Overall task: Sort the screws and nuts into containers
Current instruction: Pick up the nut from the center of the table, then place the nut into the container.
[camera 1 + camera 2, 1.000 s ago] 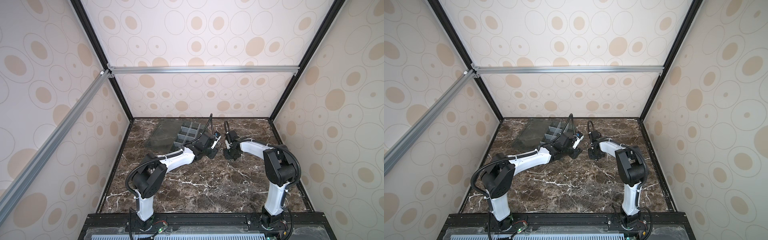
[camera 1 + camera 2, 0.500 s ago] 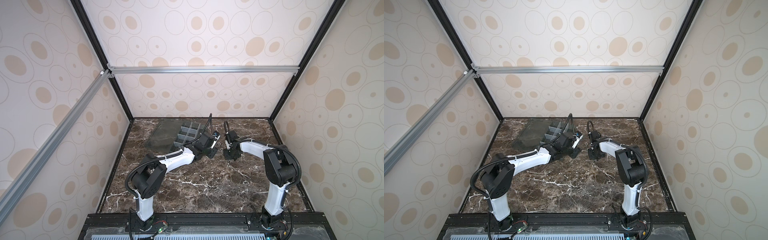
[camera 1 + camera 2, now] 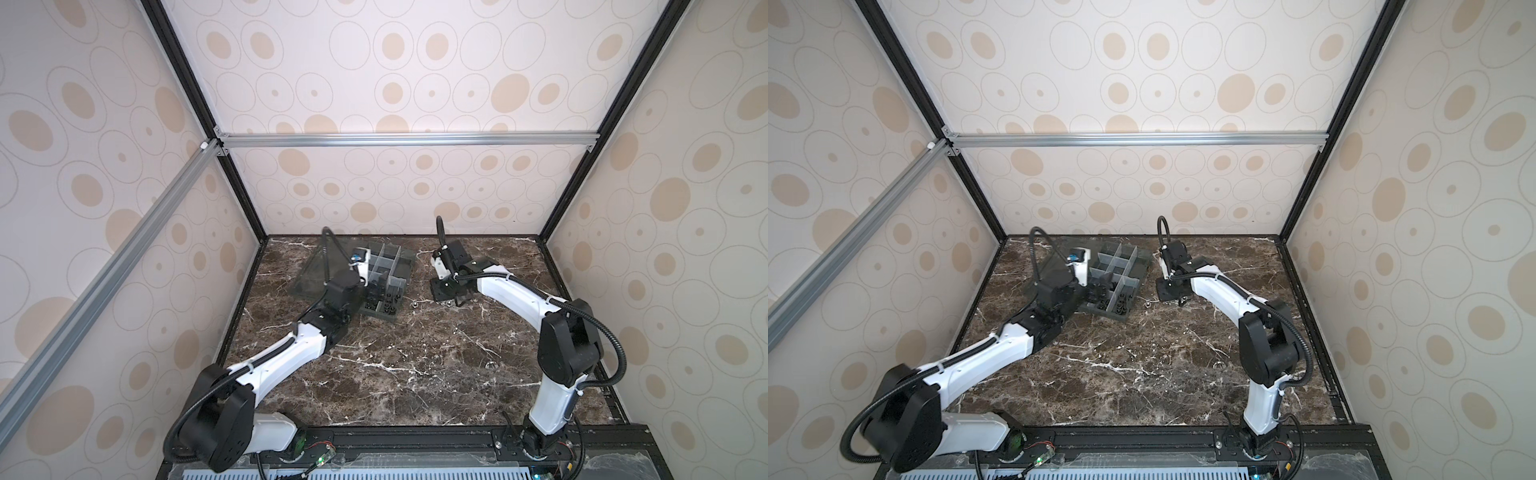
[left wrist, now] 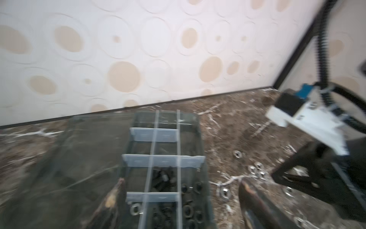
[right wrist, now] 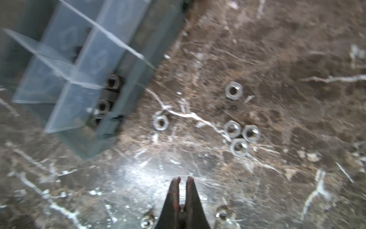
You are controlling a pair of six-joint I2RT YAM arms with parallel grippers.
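Observation:
The near cell beside the clear lid already holds a silver nut, so my right gripper should next swing there over the organizer box (image 3: 406, 266) and release its piece.
The containers are cells of a grey organizer box (image 3: 406, 266) (image 3: 1128, 266) (image 4: 200, 138) (image 5: 126, 103) at the back left of the table. My left gripper (image 3: 372, 294) (image 3: 1096, 291) (image 4: 182, 198) hangs open over its near cells with nothing between the fingers. Black screws (image 4: 164, 176) lie in a middle cell. Black nuts (image 4: 188, 210) and a silver nut (image 4: 135, 209) fill the nearest cells. Loose silver nuts (image 5: 239, 134) (image 4: 257, 170) (image 3: 413, 304) lie on the table right of the box. My right gripper (image 3: 459, 302) (image 3: 1180, 301) (image 5: 183, 179) is shut just above them. A small pale speck sits deep between its fingers, too blurred to name.
The box's clear lid (image 3: 316, 274) (image 3: 1054, 266) lies open flat to the box's left. Single nuts (image 5: 233, 92) (image 5: 160, 123) lie apart from the cluster, and two more (image 5: 147, 220) (image 5: 221, 215) flank my right fingers. The patterned back wall stands just behind the box.
My left gripper has swung left from beside the right gripper to over the box and has opened wide. The right gripper has closed the last bit, risen and moved a little back and left.

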